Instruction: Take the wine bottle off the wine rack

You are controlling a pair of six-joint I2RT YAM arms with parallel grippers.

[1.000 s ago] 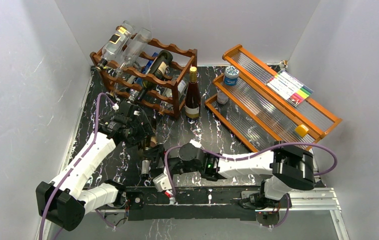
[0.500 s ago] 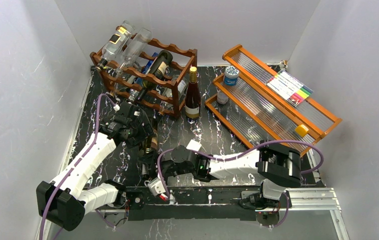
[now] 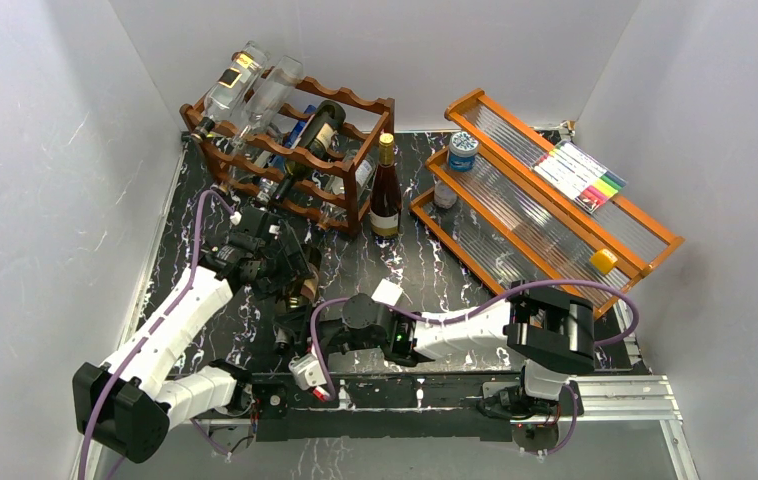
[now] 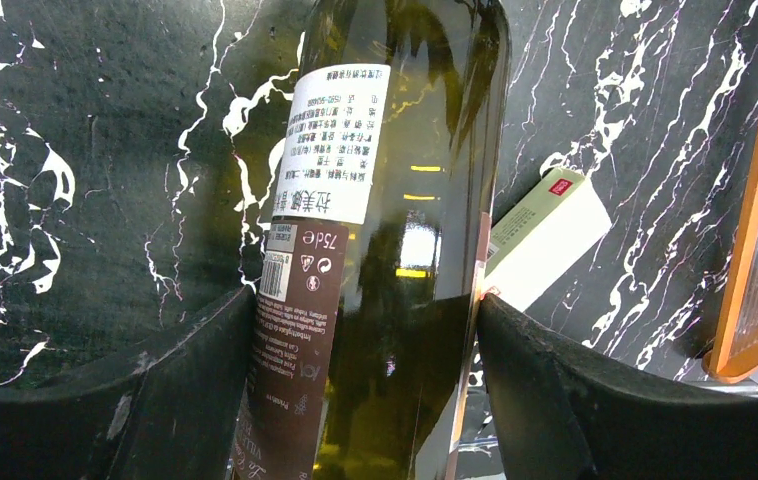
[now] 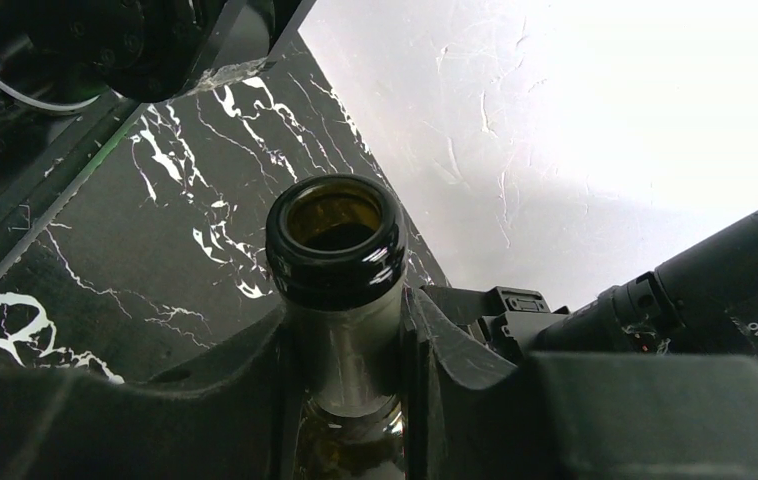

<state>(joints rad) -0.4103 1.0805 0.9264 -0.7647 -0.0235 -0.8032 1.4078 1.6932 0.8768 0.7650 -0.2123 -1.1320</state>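
The bare marble by the capped bottle is outward of the robot's right gripper, so the right gripper should swing outward next, stand the bottle upright and let go of it there.
The wine bottle point(image 4: 385, 200), dark green glass with white and brown labels, is off the wine rack point(image 3: 355, 105) and lies low over the black marble table near the front. My left gripper point(image 4: 365, 380) is shut on its body, a finger pressed to each side. My right gripper point(image 5: 345, 360) is shut on its neck, just below the open mouth point(image 5: 335, 235). In the top view the bottle point(image 3: 305, 291) runs between the left gripper point(image 3: 277, 268) and the right gripper point(image 3: 291, 336), and the arms hide most of it.
The rack holds clear bottles point(image 3: 245, 85) and a dark one point(image 3: 313, 135). A capped bottle point(image 3: 386, 190) stands upright beside it. An orange-brown stepped shelf point(image 3: 545, 200) fills the right side. A pale green box point(image 4: 545, 235) lies on the table by the held bottle.
My right arm slid left to the bottle's neck and its jaws closed on it. The left arm and the bottle's body stayed in place.
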